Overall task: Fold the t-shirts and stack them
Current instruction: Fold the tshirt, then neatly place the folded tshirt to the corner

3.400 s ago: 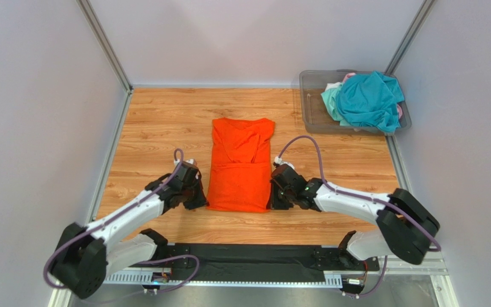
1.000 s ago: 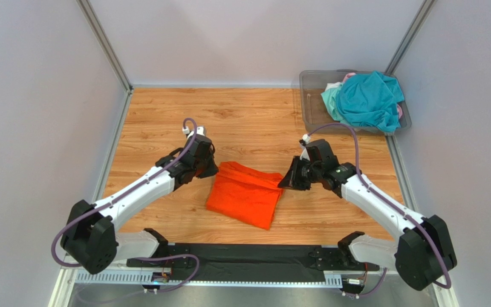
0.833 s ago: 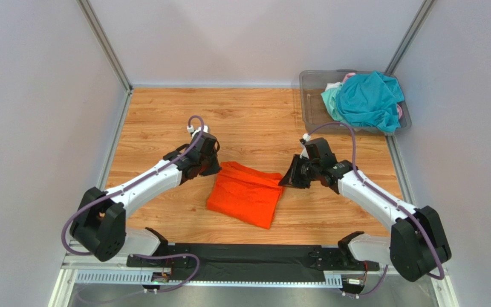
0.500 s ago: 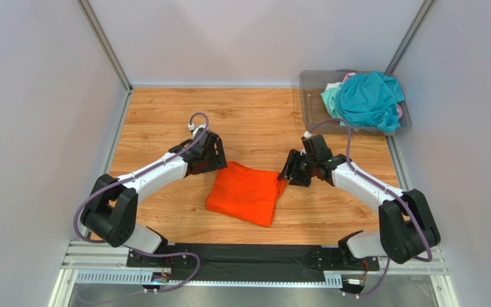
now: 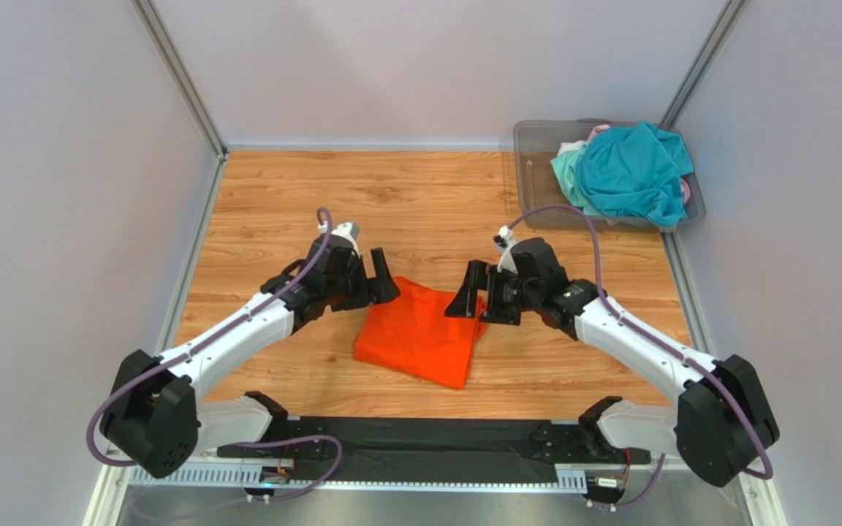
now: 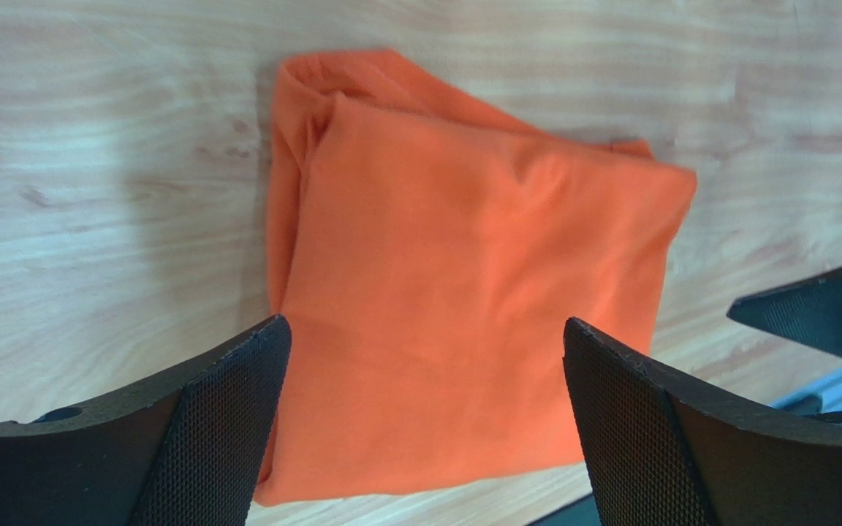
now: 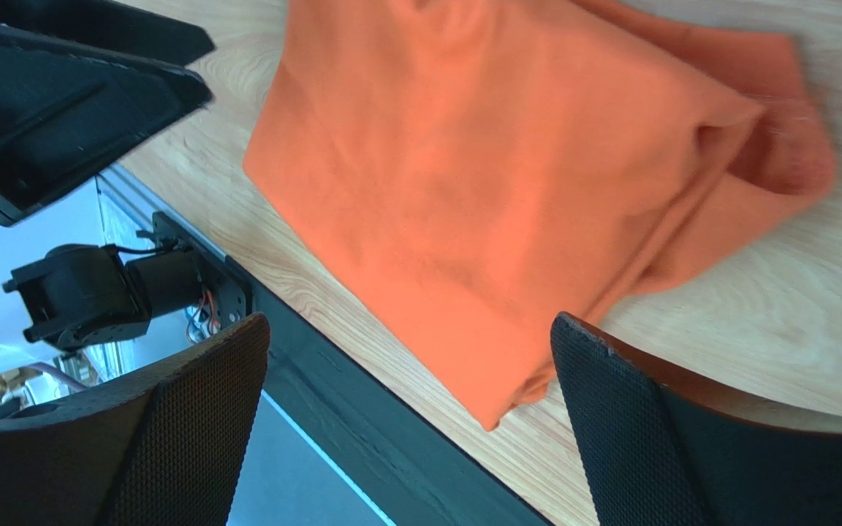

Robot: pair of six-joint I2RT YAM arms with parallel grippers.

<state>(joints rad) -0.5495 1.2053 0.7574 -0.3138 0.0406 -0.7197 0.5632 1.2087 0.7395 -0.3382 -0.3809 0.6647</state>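
I will next lower the open fingers of my right gripper astride the orange t-shirt's bin-side edge (image 5: 478,327) (image 7: 669,217) below, near the t-shirt's far corner, because bare wood leaves room for the fingers there.
A bright orange t-shirt (image 5: 420,338) lies folded into a small rectangle on the wooden table (image 5: 283,197), near the front middle. My left gripper (image 5: 376,289) hovers open at its far left corner. My right gripper (image 5: 473,302) hovers open at its far right corner. In the left wrist view the orange t-shirt (image 6: 458,274) lies flat below the wide-apart fingers (image 6: 217,427), with nothing held in the left gripper (image 6: 423,329). The right wrist view has the orange t-shirt (image 7: 502,186) beyond the empty right gripper (image 7: 409,323). A teal t-shirt (image 5: 636,170) tops the heap in the bin, with pale mint (image 5: 568,170) and pink (image 5: 599,132) fabric under it.
The clear grey plastic bin (image 5: 533,197) stands at the back right corner of the table. Grey walls and metal posts close in the table on three sides. The black base rail (image 5: 425,438) runs along the near edge.
Both grippers have opened and let go of the orange t-shirt's far edge. The shirt now lies flat, and both grippers have drawn closer together above it.
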